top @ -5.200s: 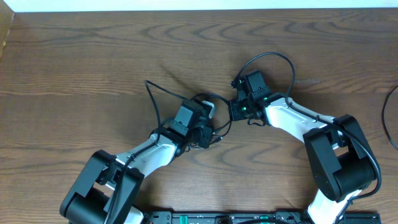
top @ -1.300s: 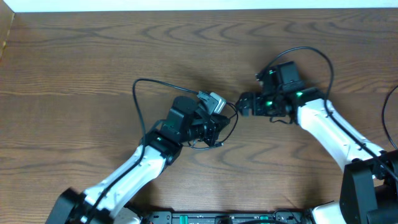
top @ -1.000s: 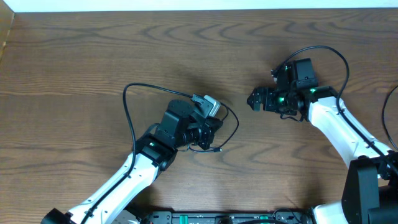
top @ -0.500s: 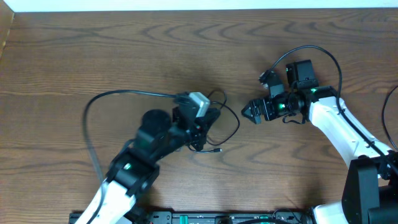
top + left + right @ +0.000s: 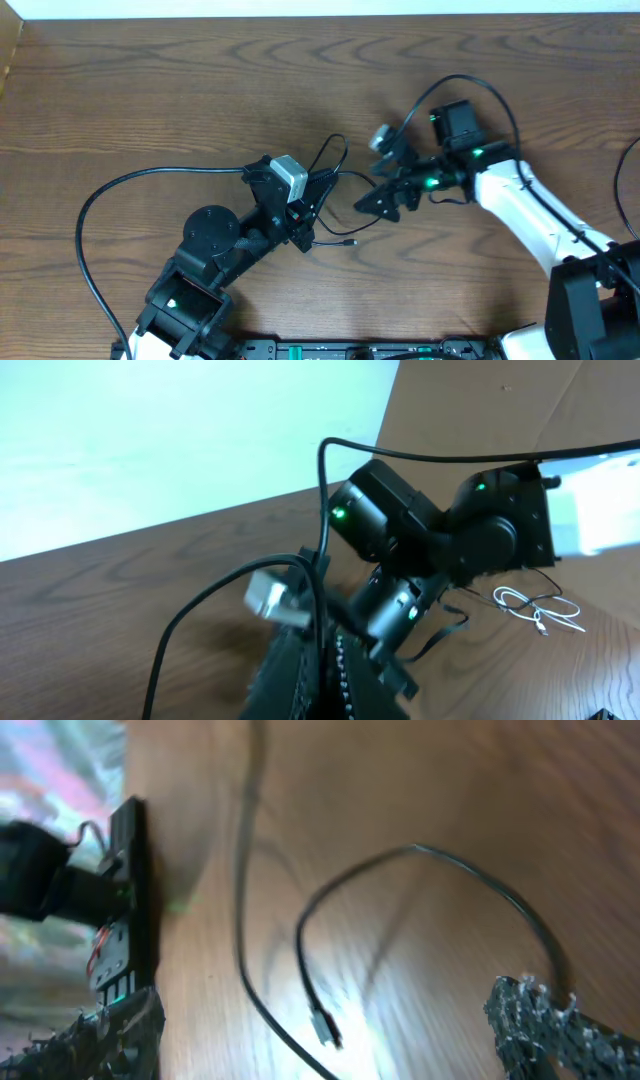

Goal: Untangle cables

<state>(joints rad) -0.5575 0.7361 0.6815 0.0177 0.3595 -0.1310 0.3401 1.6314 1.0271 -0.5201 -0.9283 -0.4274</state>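
My open right gripper slides left in the overhead view next, around the piece of black cable by the left gripper's fingers.
The black cable (image 5: 341, 176) loops on the table between the arms, and its plug end (image 5: 350, 241) lies loose. My left gripper (image 5: 302, 228) is shut, and the thin black cord (image 5: 305, 575) runs up out of its tips (image 5: 335, 660). My right gripper (image 5: 375, 205) stands open just right of the loop, pointing left. In the right wrist view, the cable's loop (image 5: 420, 852) and plug (image 5: 325, 1025) lie between its spread fingers (image 5: 560, 1020). The white cable (image 5: 530, 605) lies coiled on the table beyond the right arm; the overhead view does not show it.
The right arm's thick black lead (image 5: 470, 85) arcs above its wrist. The left arm's lead (image 5: 110, 195) sweeps wide to the left. The table's far edge meets a white wall (image 5: 320, 8). A dark cord (image 5: 630, 190) curves at the right edge.
The left arm drew back toward the lower left with the black cord, its lead swinging wide left. The right gripper swung left and down, close to the loop.
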